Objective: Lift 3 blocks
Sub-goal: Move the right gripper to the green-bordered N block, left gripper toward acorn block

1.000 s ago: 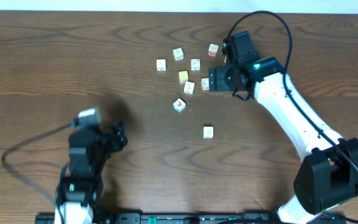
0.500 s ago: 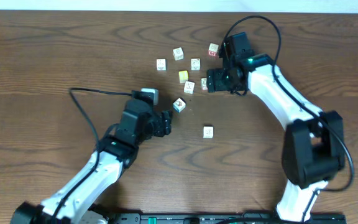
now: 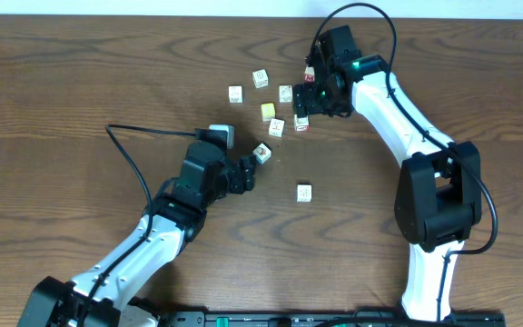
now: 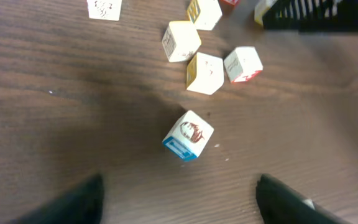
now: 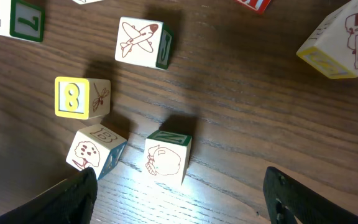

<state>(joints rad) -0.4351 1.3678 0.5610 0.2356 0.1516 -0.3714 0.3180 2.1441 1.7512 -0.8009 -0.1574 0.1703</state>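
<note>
My right gripper will go down to the block (image 3: pixel 301 122) (image 5: pixel 167 157) with the green N on its side next, until its open fingers are on either side of the block.
Several small picture blocks lie scattered at the far middle of the table. A blue-trimmed block (image 3: pixel 261 153) (image 4: pixel 188 135) lies apart from the cluster. My left gripper (image 3: pixel 248 173) (image 4: pixel 179 205) stands open just short of it, holding nothing. A red-trimmed block (image 4: pixel 243 65) sits further on. My right gripper (image 3: pixel 307 104) (image 5: pixel 179 199) hangs open over the cluster. A picture block with a green top (image 5: pixel 168 158) lies just ahead of the gap between its fingers, untouched. A block with a blue side (image 5: pixel 95 150) sits by its left finger (image 5: pixel 73 196).
A yellow-faced cube (image 3: pixel 268 111) (image 5: pixel 79 98), an airplane block (image 5: pixel 143 42) and a violin block (image 5: pixel 344 37) crowd the cluster. One lone block (image 3: pixel 304 193) lies nearer the front. The left arm's cable (image 3: pixel 125 150) loops across the table.
My left arm has swung in from the lower left and reached up to the blue-trimmed block. My right gripper has shifted up and left over the cluster. No block has moved.
</note>
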